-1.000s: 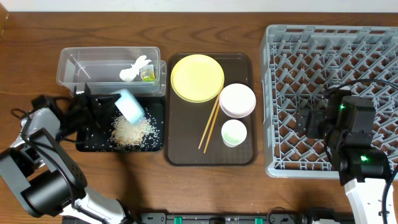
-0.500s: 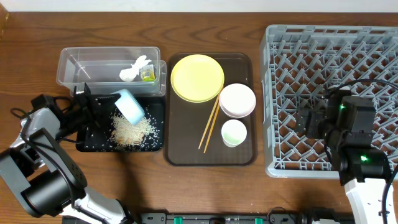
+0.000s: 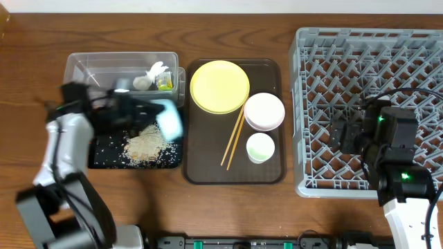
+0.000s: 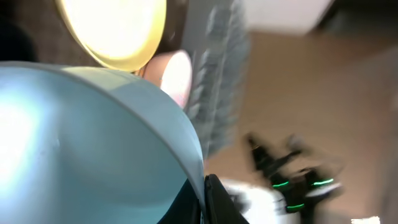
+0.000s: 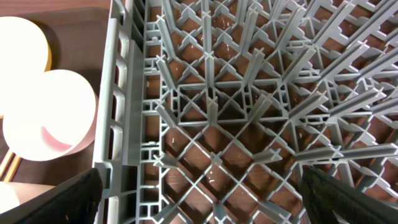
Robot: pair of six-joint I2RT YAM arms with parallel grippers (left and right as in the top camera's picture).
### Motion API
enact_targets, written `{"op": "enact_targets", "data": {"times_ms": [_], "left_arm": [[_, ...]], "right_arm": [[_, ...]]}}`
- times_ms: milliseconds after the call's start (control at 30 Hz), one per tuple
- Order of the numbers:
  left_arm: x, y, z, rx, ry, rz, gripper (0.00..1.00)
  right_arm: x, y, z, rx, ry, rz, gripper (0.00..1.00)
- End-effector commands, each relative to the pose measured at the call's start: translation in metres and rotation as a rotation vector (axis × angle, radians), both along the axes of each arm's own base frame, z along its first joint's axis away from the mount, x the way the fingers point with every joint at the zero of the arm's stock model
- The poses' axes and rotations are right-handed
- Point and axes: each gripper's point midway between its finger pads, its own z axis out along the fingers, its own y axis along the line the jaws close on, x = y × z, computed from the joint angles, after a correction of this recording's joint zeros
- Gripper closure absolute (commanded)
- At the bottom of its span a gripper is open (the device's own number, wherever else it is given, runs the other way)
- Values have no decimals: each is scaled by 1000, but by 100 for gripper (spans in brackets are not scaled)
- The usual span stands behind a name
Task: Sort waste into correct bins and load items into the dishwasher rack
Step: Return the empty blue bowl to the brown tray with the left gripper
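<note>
My left gripper has the light blue bowl (image 3: 169,119) and needs to swing over the brown serving tray (image 3: 208,169) next. It needs to turn the bowl level and lower it there, because the tray is bare next to the chopsticks.
My left gripper (image 3: 160,116) is shut on the rim of the light blue bowl (image 3: 169,119) and holds it above the right edge of the black tray (image 3: 104,155); the bowl fills the lower left of the left wrist view (image 4: 81,143). Rice scraps (image 3: 147,144) lie heaped in the black tray. The tissue (image 3: 149,77) and green-yellow wrapper (image 3: 164,84) lie in the clear tub (image 3: 90,69). The yellow plate (image 3: 219,86), white bowl (image 3: 264,111), white cup (image 3: 260,146) and chopsticks (image 3: 234,138) rest on the brown serving tray (image 3: 208,169). My right gripper (image 5: 199,186) is open over the grey rack (image 3: 367,62).
The rack's left wall and pegs (image 5: 124,112) lie under the right gripper, with the white bowl (image 5: 46,115) just beyond it. A black cable (image 3: 21,126) runs along the left arm.
The left arm has swung right and lifted the light blue bowl from over the rice pile toward the serving tray. The right arm has not moved.
</note>
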Motion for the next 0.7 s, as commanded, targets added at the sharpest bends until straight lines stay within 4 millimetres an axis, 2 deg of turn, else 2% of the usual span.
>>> {"op": "enact_targets", "data": {"times_ms": [0, 100, 333, 533, 667], "left_arm": [[-3, -29, -18, 313, -74, -112, 94], [-10, -65, -40, 507, -123, -237, 94], [-20, -114, -81, 860, -235, -394, 94], [-26, -134, -106, 990, -249, -439, 93], [-24, -142, -113, 987, -260, -450, 86]], "right_arm": [[3, 5, 8, 9, -18, 8, 1], [3, 5, 8, 9, -18, 8, 1], [3, 5, 8, 9, -18, 8, 1], [3, 5, 8, 9, -18, 8, 1], [3, 5, 8, 9, -17, 8, 1]]}}
